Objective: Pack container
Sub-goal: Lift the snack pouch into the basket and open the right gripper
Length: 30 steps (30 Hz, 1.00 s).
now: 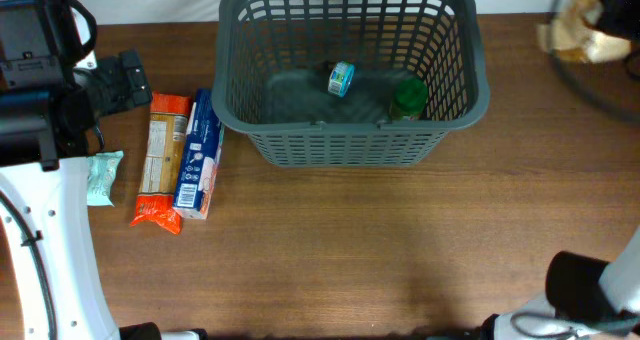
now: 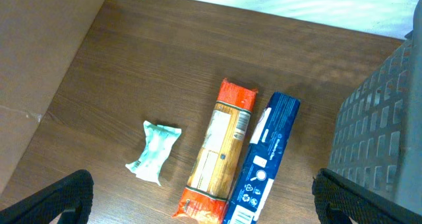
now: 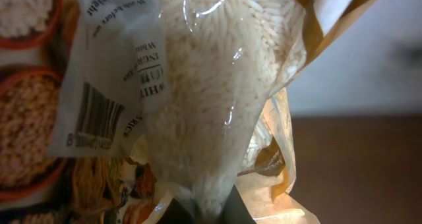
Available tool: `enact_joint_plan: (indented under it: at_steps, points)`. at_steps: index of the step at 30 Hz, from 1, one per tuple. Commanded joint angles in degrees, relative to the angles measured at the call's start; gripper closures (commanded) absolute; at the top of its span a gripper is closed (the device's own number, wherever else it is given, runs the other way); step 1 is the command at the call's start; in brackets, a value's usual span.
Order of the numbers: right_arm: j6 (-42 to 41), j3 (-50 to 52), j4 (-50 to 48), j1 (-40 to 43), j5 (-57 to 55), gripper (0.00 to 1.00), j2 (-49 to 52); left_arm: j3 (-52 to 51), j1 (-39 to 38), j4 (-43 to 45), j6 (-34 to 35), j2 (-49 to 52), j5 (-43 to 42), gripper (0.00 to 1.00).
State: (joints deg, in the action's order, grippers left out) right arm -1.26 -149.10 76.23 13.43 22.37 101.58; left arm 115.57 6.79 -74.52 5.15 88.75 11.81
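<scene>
The robot's right gripper will carry the rice bag toward the basket and over the basket's rim. It will then lower the bag between the teal can and the green-lidded jar, where the basket's bare bottom shows.
The large dark grey basket (image 1: 350, 148) stands at the back middle of the table; its slotted side shows at the right of the left wrist view (image 2: 376, 125). Inside it lie a small teal can (image 1: 341, 78) and a green-lidded jar (image 1: 408, 98). My left gripper (image 1: 125, 80) is open and empty, hovering (image 2: 204, 201) above an orange pasta pack (image 2: 221, 151) and a blue box (image 2: 267, 158). My right gripper (image 3: 204, 214) is shut on a clear bag of white rice (image 3: 204, 85), held up at the far right (image 1: 580, 38), right of the basket.
The orange pasta pack (image 1: 163, 160) and the blue box (image 1: 200, 155) lie side by side left of the basket. A small mint-green packet (image 1: 104, 176) lies left of them, also in the left wrist view (image 2: 155, 151). The table's far edge runs behind the basket.
</scene>
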Motion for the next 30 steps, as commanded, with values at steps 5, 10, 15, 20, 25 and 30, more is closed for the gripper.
enact_joint_plan:
  at_steps: [5, 10, 15, 20, 25, 30]
  points:
    - [19.7, 0.7, -0.6, -17.2, 7.0, 0.96, 2.5, 0.0, 0.2, -0.1, -0.9, 0.4, -0.4, 0.00]
    - [25.3, 0.8, -0.6, -23.6, 6.5, 0.96, 9.7, 0.0, 0.2, -0.1, -0.9, 0.4, -0.4, 0.01]
    - [26.3, 0.8, -0.8, -25.7, 5.0, 0.96, 17.6, 0.0, 0.2, -0.1, -0.9, 0.4, -0.4, 0.01]
    - [26.3, 0.8, 0.3, -26.7, 5.0, 0.96, 24.9, 0.0, 0.2, -0.1, -0.9, 0.4, -0.4, 0.01]
    - [26.0, 0.8, 3.3, -27.5, 4.5, 0.96, 30.6, 0.0, 0.2, -0.1, -0.9, 0.4, -0.4, 0.01]
    - [22.1, 0.8, 5.3, -28.2, -3.5, 0.67, 32.8, 0.0, 0.2, -0.1, -0.9, 0.4, -0.4, 0.01]
